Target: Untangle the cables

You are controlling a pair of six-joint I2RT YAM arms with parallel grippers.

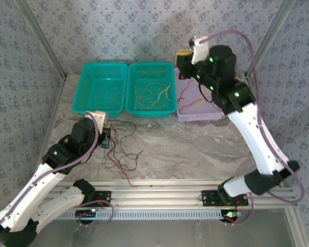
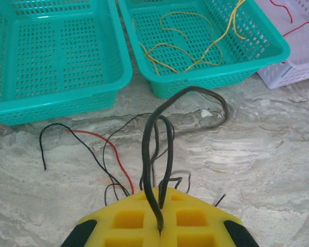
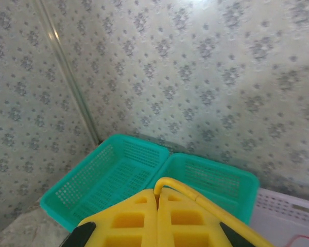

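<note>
My right gripper will carry the yellow cable across over the middle teal basket (image 1: pixel 151 90) (image 3: pixel 208 180) next, then lower it and let it go.
A tangle of thin black and red cables (image 1: pixel 121 152) lies on the marble table in front of the left arm. My left gripper (image 1: pixel 106 135) sits at the tangle's left edge. In the left wrist view that left gripper (image 2: pixel 159 198) is shut on a black cable (image 2: pixel 153 134), which loops up ahead of the jaws, and a red cable (image 2: pixel 105 145) lies to its left. My right gripper (image 1: pixel 183 57) is raised over the baskets at the back. Its yellow jaws (image 3: pixel 157 194) are shut on a yellow cable (image 3: pixel 211 205) that trails down to the right.
Two teal baskets stand at the back: the left one (image 1: pixel 102 88) holds nothing, the middle one (image 1: pixel 167 85) holds several yellow cables (image 1: pixel 152 93). A lilac basket (image 1: pixel 195 114) to their right holds red cables (image 1: pixel 200 98). Patterned walls enclose the table.
</note>
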